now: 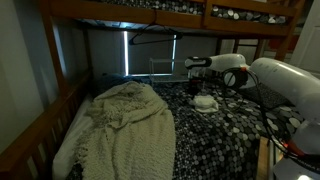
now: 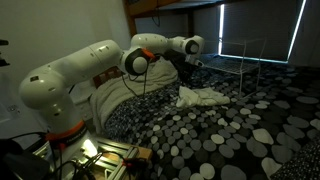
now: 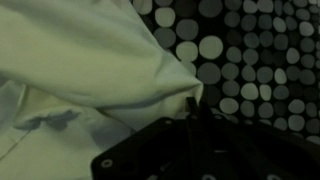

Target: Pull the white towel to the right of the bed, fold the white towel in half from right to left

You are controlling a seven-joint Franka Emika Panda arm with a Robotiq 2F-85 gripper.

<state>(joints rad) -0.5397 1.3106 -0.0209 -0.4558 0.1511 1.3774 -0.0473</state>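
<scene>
My gripper lowers toward the pebble cover [image 2: 179, 99] [image 3: 210, 95] beside the towel next and releases the towel's corner, since my fingers still pinch it above the bed.
The white towel [image 1: 206, 102] lies rumpled on the bed's black-and-white pebble cover [image 1: 225, 135], near the far middle of the lower bunk. It also shows in an exterior view [image 2: 202, 97] with one corner raised. My gripper [image 1: 193, 86] is down at the towel's edge in both exterior views [image 2: 189, 70]. In the wrist view the towel [image 3: 80, 70] fills the upper left, and the gripper's dark fingers [image 3: 190, 100] are pressed together at its edge, pinching the cloth.
A large cream knitted blanket [image 1: 125, 125] covers the bed's one side beside the wooden frame [image 1: 30, 135]. The upper bunk [image 1: 160, 12] is close overhead. A wire rack [image 2: 245, 60] stands at the back by the window blinds.
</scene>
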